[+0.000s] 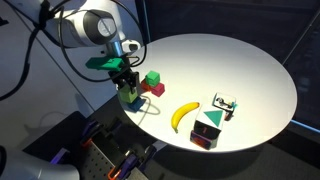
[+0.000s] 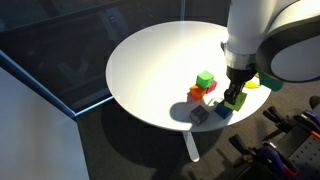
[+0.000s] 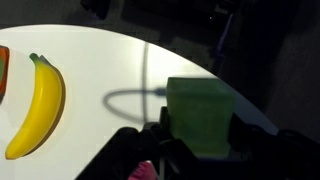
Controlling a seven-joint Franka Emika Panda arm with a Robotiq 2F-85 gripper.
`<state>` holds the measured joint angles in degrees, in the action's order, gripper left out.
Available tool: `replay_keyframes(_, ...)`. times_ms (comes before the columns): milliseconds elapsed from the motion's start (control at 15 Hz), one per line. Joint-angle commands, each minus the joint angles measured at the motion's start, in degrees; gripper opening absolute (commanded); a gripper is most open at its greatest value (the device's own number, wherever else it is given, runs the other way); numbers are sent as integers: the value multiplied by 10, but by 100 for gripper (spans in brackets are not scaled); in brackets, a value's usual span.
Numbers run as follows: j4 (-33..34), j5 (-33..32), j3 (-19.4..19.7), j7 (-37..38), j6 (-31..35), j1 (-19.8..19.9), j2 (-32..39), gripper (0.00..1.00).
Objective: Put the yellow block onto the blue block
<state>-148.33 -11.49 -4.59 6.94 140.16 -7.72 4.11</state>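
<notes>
My gripper should next move slightly down onto the top of the blue block (image 2: 224, 109) and release the yellow one, because the blue block shows just beneath the yellow block (image 2: 237, 99).
My gripper (image 3: 200, 140) is shut on the lime-yellow block (image 3: 200, 118), which fills the space between the fingers in the wrist view. In both exterior views the gripper (image 1: 127, 88) (image 2: 236, 95) holds the yellow block (image 1: 128, 97) (image 2: 237, 99) close to the table's edge, right over the blue block (image 1: 135, 104) (image 2: 225, 110). I cannot tell whether the two blocks touch. The blue block is hidden in the wrist view.
A green cube (image 1: 153, 78) (image 2: 205, 79) and a red block (image 1: 150, 88) (image 2: 197, 93) sit next to the gripper. A banana (image 1: 183, 115) (image 3: 35, 105) lies on the white round table (image 1: 230, 60). A green-red toy (image 1: 208, 130) and a small white item (image 1: 224, 106) are beyond it.
</notes>
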Motion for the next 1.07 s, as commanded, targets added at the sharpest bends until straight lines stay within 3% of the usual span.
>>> replay_keyframes(0,-19,-11,-1,33,31,3,-10,29)
replay_keyframes(533,-18,-45,7,101,84,0,12,29)
replay_keyframes(1000,-11,-49,16,106,91,-1,31,29)
